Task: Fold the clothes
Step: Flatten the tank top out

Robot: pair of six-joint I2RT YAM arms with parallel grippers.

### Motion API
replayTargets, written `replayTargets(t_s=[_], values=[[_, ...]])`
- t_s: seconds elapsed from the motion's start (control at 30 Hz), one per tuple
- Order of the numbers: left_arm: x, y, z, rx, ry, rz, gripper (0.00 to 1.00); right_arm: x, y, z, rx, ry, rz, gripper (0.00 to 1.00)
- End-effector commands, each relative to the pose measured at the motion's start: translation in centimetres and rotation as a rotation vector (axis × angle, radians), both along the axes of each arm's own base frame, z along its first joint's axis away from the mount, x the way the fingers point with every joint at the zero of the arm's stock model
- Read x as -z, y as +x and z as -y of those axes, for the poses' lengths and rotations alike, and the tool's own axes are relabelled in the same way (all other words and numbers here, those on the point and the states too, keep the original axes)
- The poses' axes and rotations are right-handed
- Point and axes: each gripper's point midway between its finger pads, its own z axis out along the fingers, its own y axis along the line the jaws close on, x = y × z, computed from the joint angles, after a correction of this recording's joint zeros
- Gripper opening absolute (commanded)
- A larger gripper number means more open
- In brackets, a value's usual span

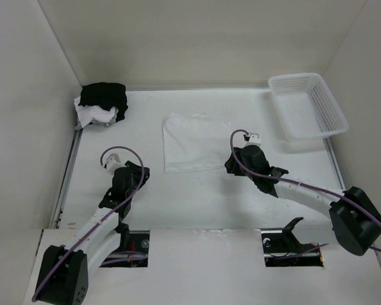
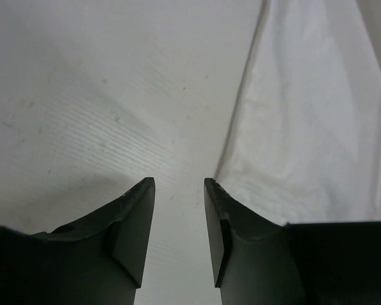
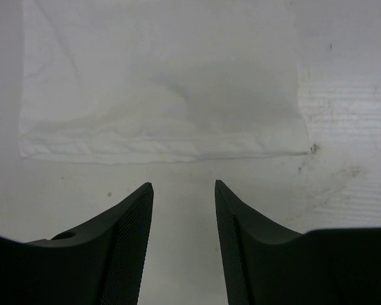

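Note:
I will next lower my left gripper across from over the bare table onto the nearest corner of the white garment, which is below the gripper and to its right in the top view.
A folded white garment (image 1: 192, 141) lies flat in the middle of the table. More clothes sit in a pile at the back left corner, black (image 1: 103, 95) on top of white (image 1: 94, 115). My left gripper (image 2: 179, 181) is open over bare table, and the white garment's (image 2: 311, 127) edge runs just right of its right fingertip. My right gripper (image 3: 184, 184) is also open with nothing between its fingers, a short way back from the garment's (image 3: 165, 82) hemmed edge. From above, the left gripper (image 1: 117, 170) stands left of the garment and the right gripper (image 1: 242, 159) at its right side.
A white plastic lattice basket (image 1: 308, 105) stands at the back right. White walls close in the table on the left, back and right. Two cut-outs (image 1: 136, 244) in the near edge hold the arm bases.

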Motion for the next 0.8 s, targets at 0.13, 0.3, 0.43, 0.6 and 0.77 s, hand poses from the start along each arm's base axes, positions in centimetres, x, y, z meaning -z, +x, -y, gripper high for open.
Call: replayTargets(t_s=[0.13,0.3,0.43,0.6,0.77], values=[[-1.3,2.7,3.6,0.104,-0.030,0.003,0.39,0.6,-0.7,1.7,0.097,0.058,0.012,0.37],[0.7,3.8,7.4,0.210,0.012,-0.090,0.38,0.5,0.3,3.9,0.162,0.071,0.016,0.30],[1.6,4.8,8.1,0.216,0.027,-0.126,0.33,0.3,0.4,4.0,0.170,0.091,0.025,0.33],[2.3,4.3,7.5,0.220,0.074,-0.172,0.26,0.6,0.6,5.0,0.199,0.091,0.019,0.41],[2.3,3.5,6.4,0.205,0.162,-0.195,0.29,1.7,2.4,6.9,0.279,0.034,-0.015,0.49]])
